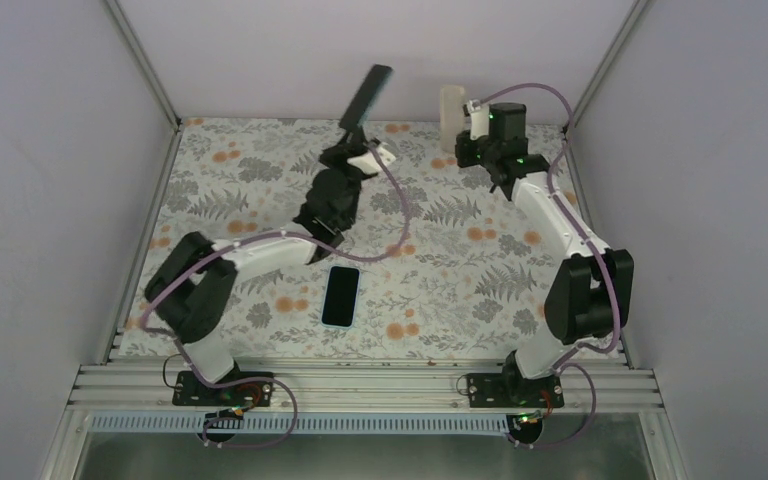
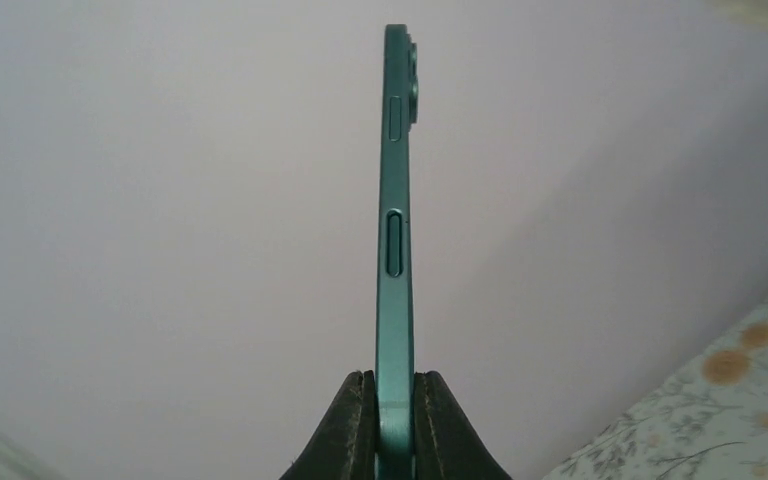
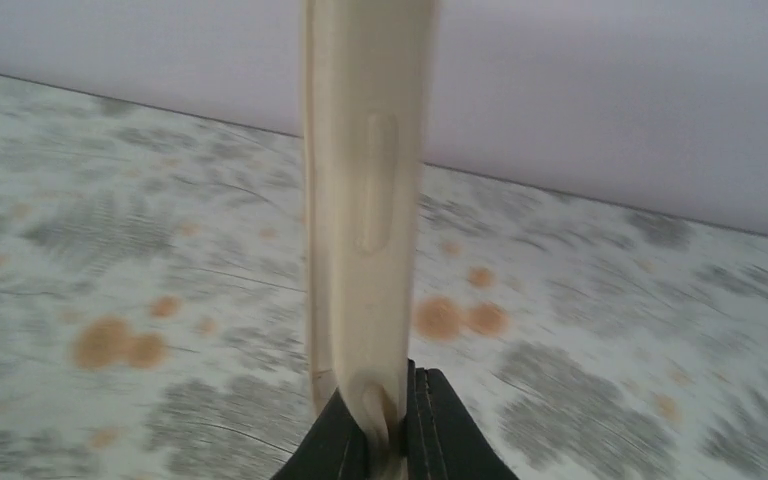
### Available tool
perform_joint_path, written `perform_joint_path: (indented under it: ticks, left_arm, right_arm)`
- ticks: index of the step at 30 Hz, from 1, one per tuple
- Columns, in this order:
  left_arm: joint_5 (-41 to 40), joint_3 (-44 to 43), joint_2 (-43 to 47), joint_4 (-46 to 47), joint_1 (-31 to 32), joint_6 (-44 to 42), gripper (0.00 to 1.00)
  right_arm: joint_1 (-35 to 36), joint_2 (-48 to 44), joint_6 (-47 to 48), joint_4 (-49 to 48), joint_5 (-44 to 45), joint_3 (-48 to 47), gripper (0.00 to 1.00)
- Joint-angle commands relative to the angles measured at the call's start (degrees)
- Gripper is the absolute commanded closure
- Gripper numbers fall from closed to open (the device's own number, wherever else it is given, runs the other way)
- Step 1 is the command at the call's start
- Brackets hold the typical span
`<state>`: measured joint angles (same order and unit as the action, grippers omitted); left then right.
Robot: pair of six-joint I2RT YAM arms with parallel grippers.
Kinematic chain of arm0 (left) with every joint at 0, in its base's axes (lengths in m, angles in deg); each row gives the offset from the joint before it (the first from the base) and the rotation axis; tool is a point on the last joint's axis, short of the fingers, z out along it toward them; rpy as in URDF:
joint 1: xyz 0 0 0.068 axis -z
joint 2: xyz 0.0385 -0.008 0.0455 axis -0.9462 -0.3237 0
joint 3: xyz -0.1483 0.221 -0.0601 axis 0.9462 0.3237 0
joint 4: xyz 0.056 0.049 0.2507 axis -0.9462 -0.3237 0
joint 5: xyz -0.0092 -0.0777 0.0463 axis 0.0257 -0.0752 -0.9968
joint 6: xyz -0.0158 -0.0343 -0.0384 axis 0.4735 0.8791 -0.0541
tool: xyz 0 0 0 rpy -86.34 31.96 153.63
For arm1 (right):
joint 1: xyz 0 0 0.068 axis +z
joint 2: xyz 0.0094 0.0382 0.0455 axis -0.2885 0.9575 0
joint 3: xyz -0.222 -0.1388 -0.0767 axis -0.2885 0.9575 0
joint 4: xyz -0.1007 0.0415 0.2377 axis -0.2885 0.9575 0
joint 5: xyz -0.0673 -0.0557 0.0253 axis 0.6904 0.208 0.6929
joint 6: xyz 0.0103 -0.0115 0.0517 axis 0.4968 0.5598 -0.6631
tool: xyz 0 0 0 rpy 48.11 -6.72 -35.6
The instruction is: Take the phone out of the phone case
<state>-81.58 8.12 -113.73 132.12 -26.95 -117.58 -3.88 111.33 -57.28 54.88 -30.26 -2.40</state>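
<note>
I will next move my left gripper back and to the left in the top view, lowering the dark green phone onto open table cover.
My left gripper is shut on the bottom edge of a dark green phone and holds it upright, high above the far middle of the table. In the left wrist view the phone stands edge-on between my pads, bare of any case. My right gripper is shut on a cream phone case at the far right, held up off the table. In the right wrist view the case rises edge-on from my jaws, its lower rim squeezed. Phone and case are well apart.
A second phone with a black screen and a pale blue rim lies flat on the flower-patterned table cover near the front middle. Grey walls enclose the table on three sides, with a metal rail along the near edge.
</note>
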Motion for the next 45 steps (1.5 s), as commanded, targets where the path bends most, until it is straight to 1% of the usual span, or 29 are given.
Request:
perform_joint_path:
  ticks: [1,3,6,7,9,10,12,15,17,21,25,27,30,33,36,45]
  left_arm:
    - [-1.0,-1.9,7.9,-11.6,-2.9,9.2,0.98]
    - [2.7,-3.0,10.3,-21.7,-3.7,13.7,0.98]
    - [7.0,-3.2,13.7,-31.0,-6.0,18.5,0.98]
    - [7.2,-2.8,14.5,-32.8,-6.6,19.1,0.98]
    - [5.4,-1.3,14.9,-33.5,-7.7,16.9,0.98]
    - [3.1,-0.2,14.8,-32.3,-8.1,15.0,0.98]
    - [1.6,2.5,15.1,-31.6,-9.1,12.1,0.98]
    - [-0.7,8.7,16.6,-29.0,-10.3,7.7,0.98]
    - [-2.9,13.3,18.1,-28.2,-11.2,6.4,0.98]
    - [0.1,18.6,23.4,-33.0,-13.9,9.9,0.98]
    - [4.3,21.6,25.8,-40.1,-14.8,8.9,0.98]
    - [5.5,22.6,26.2,-42.0,-15.2,7.9,0.98]
    - [7.0,22.5,25.5,-47.3,-15.9,6.5,0.98]
    - [5.8,23.7,23.5,-48.6,-16.9,4.4,0.98]
    - [4.3,25.9,20.9,-46.8,-17.6,2.4,0.98]
    - [0.7,29.7,14.3,-41.7,-17.7,0.2,0.98]
  right_arm:
    - [-1.2,-3.7,5.0,3.1,6.7,2.2,0.97]
    - [-1.9,-4.2,5.3,4.5,5.5,2.8,0.97]
    - [-2.6,-5.4,6.0,5.4,3.6,4.7,0.97]
    - [-2.8,-6.0,6.2,5.4,2.7,5.4,0.97]
    - [-3.0,-6.7,7.4,6.4,-0.4,6.0,0.97]
    - [-3.0,-6.7,7.5,7.4,-1.4,6.1,0.97]
    - [-3.1,-6.5,8.5,9.1,-3.8,5.9,0.97]
    - [-3.1,-5.5,9.8,13.1,-6.1,5.2,0.97]
    - [-3.2,-5.4,10.2,14.7,-5.7,5.6,0.97]
    - [-3.6,-5.2,11.0,15.3,-5.7,8.2,0.97]
    - [-4.0,-3.0,11.5,16.9,-7.9,8.6,0.97]
    - [-4.0,-1.4,11.7,17.9,-9.0,7.8,0.97]
    - [-4.1,0.9,12.5,20.2,-10.4,6.2,0.97]
    - [-4.1,4.2,13.1,21.1,-11.1,5.4,0.96]
    - [-4.0,6.0,13.4,21.6,-12.1,4.9,0.97]
    - [-4.2,10.4,13.9,23.5,-15.6,2.0,0.97]
